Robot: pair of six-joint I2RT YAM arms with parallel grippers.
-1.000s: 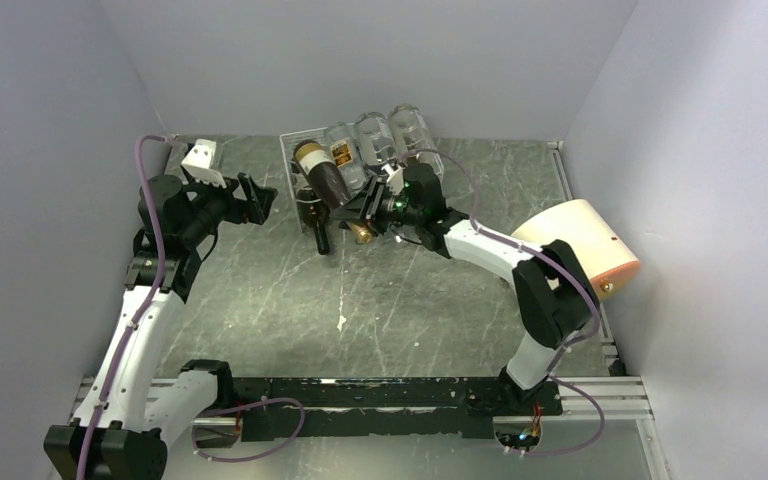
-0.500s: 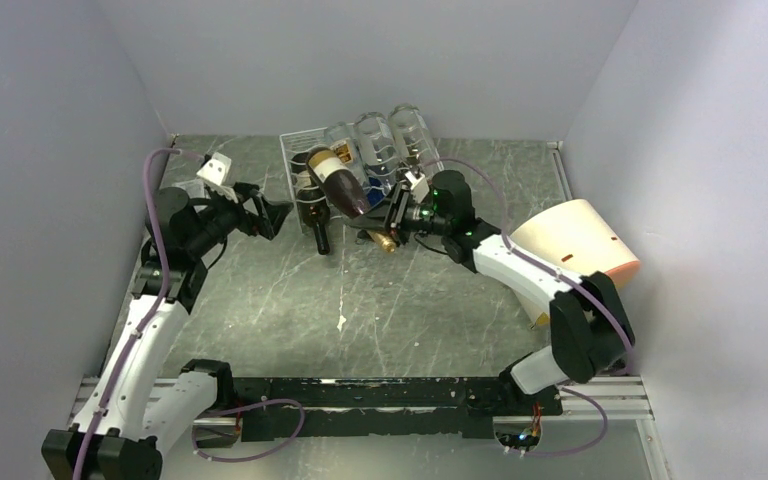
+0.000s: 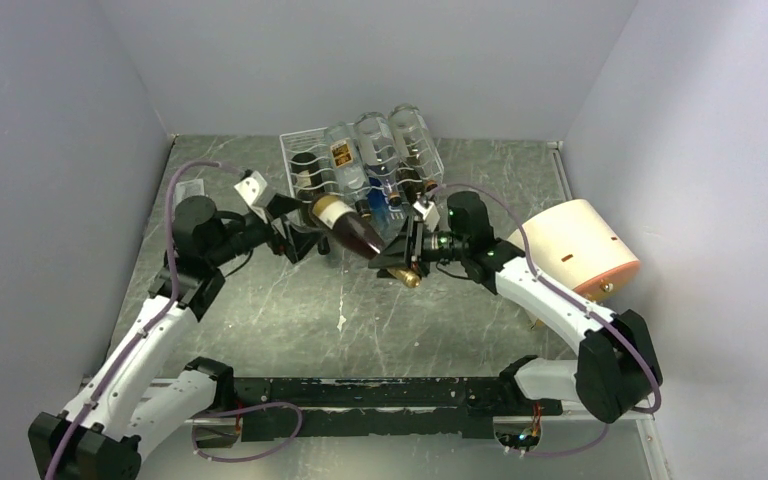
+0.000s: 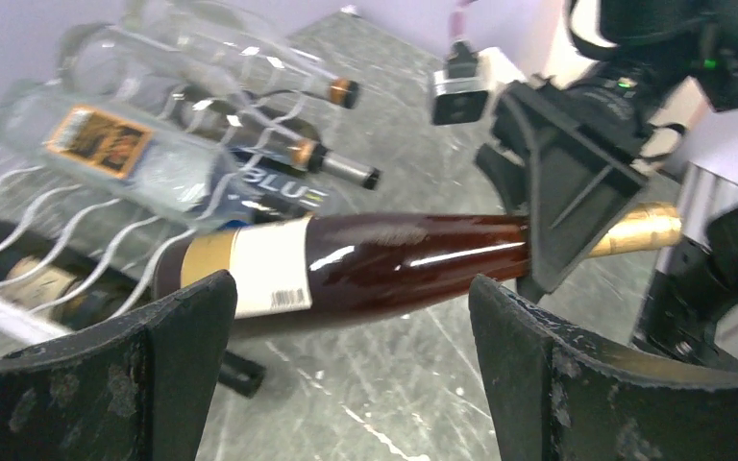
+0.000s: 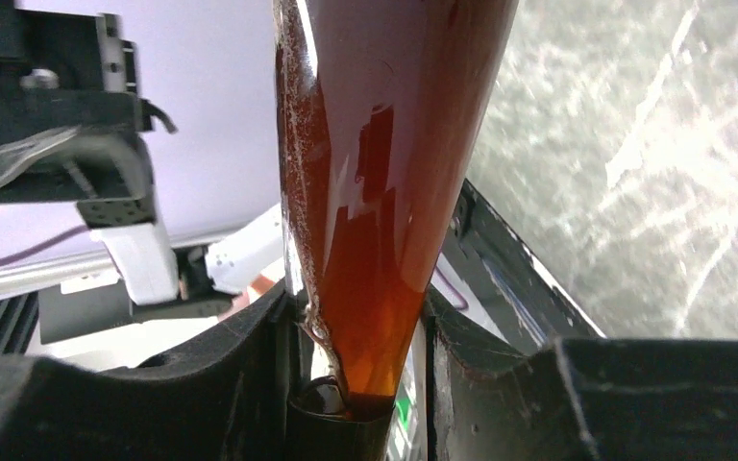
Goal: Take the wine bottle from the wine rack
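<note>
The bottle's label end hangs beside the rack (image 3: 300,147), so the robot's right gripper will move back over the bare tabletop between it and the robot's base and let go.
The wine bottle (image 3: 352,227) is dark brown with a cream label and a gold foil neck. It hangs level above the table, just in front of the white wire wine rack (image 3: 300,147), and none of it rests on the rack. My right gripper (image 3: 400,258) is shut on its neck; the right wrist view shows the amber neck (image 5: 384,221) pinched between my fingers (image 5: 360,360). My left gripper (image 3: 295,233) is open at the bottle's base end. In the left wrist view the bottle (image 4: 384,261) lies just beyond my open gripper (image 4: 346,379).
The rack (image 4: 29,230) holds several clear bottles (image 3: 372,150) on top and a dark bottle (image 4: 48,288) lower down. A cream-and-orange cylinder (image 3: 580,245) lies at the right, beside my right arm. Grey walls close in on three sides.
My right gripper has drawn the bottle out of the rack, toward me and to the right. My left arm has swung right and its open gripper has come up to the bottle's base.
</note>
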